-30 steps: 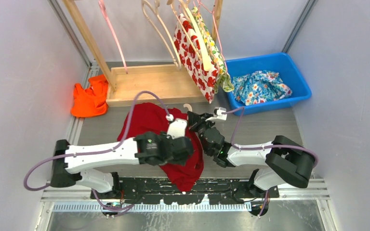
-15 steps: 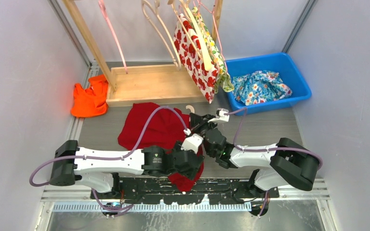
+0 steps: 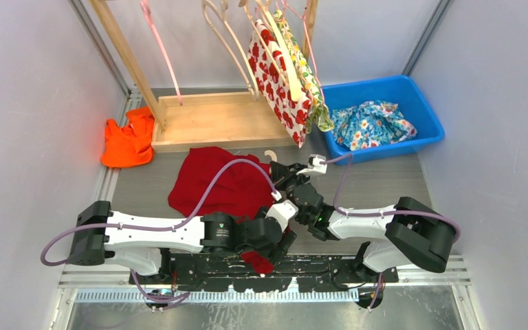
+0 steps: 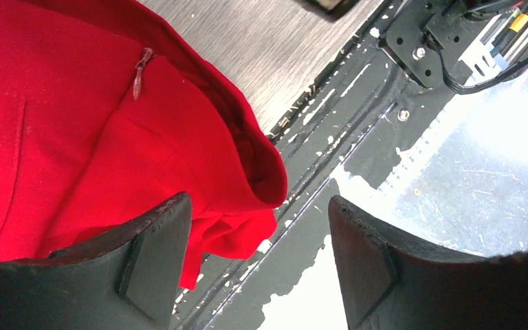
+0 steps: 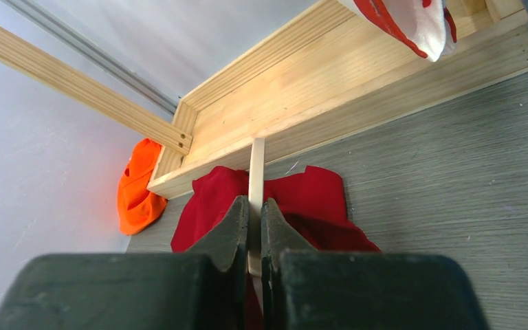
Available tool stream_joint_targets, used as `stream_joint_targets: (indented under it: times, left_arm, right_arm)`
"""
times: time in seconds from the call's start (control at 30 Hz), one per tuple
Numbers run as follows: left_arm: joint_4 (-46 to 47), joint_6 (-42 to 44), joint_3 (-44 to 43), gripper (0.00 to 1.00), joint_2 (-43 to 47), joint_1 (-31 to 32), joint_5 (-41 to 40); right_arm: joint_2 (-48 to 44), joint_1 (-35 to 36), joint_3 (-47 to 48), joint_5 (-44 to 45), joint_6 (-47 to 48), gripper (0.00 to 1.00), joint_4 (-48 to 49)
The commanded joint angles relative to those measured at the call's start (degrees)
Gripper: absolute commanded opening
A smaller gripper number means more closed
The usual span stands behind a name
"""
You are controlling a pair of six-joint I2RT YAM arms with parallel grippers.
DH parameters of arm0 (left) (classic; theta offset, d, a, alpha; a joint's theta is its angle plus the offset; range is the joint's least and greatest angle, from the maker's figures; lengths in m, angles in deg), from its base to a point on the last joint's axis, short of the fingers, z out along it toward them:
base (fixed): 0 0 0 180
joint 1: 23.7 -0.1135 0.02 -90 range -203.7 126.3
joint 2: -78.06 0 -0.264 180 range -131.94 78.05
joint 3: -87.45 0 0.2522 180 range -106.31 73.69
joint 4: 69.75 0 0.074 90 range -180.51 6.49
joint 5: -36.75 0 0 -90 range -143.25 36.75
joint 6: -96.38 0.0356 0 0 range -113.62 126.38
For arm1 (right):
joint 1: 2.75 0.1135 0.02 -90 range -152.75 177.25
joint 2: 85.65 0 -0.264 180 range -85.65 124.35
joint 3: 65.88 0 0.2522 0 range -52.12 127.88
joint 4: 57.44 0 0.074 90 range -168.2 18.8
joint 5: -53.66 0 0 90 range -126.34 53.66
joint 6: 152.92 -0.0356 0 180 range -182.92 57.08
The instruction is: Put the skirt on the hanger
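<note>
The rounded near end of the skirt's fold is in line with the left gripper's open fingers, so the left gripper will go down onto that end next and close on it.
The red skirt point(image 3: 210, 180) lies crumpled on the grey table, its near end hanging over the front edge. In the left wrist view the skirt point(image 4: 75, 124) shows a zipper and a folded hem. My left gripper point(image 3: 273, 253) point(image 4: 259, 204) hovers open above that hem, and nothing is between its fingers. My right gripper point(image 3: 283, 177) point(image 5: 255, 201) is shut on the thin wooden hanger point(image 5: 256, 168), held over the skirt point(image 5: 309, 196). Only the hanger's hook point(image 3: 269, 154) shows from above.
A wooden rack point(image 3: 206, 120) at the back carries empty hangers and patterned garments point(image 3: 282, 75). A blue bin point(image 3: 423, 110) with floral cloth sits at the right. An orange cloth point(image 3: 129, 141) lies at the left. The black base plate point(image 4: 357, 103) runs along the near edge.
My left arm has swung right and toward the near edge, down over the skirt's front hem. The right gripper has kept its hold on the hanger and barely moved.
</note>
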Motion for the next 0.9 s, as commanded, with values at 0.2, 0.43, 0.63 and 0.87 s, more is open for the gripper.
stream_joint_targets:
  times: [0.2,0.43,0.63,0.87]
  left_arm:
    - [8.0,4.27,1.4,0.6,-2.66,0.25,-0.05]
    - [8.49,5.84,1.26,0.37,-4.95,0.29,-1.36]
    - [6.93,7.43,-0.88,0.0,-4.97,0.26,-3.96]
    - [5.65,9.73,-4.74,0.0,-0.85,0.22,-2.82]
  right_arm:
    - [-0.8,0.3,-0.25,-0.42,-1.16,0.01,0.65]
    - [-0.84,-0.29,-0.61,-3.62,-0.45,0.01,2.34]
    - [-0.07,-0.42,-0.38,-7.4,1.68,0.01,4.62]
    - [-0.17,-0.42,-0.18,-10.13,2.53,0.01,5.15]
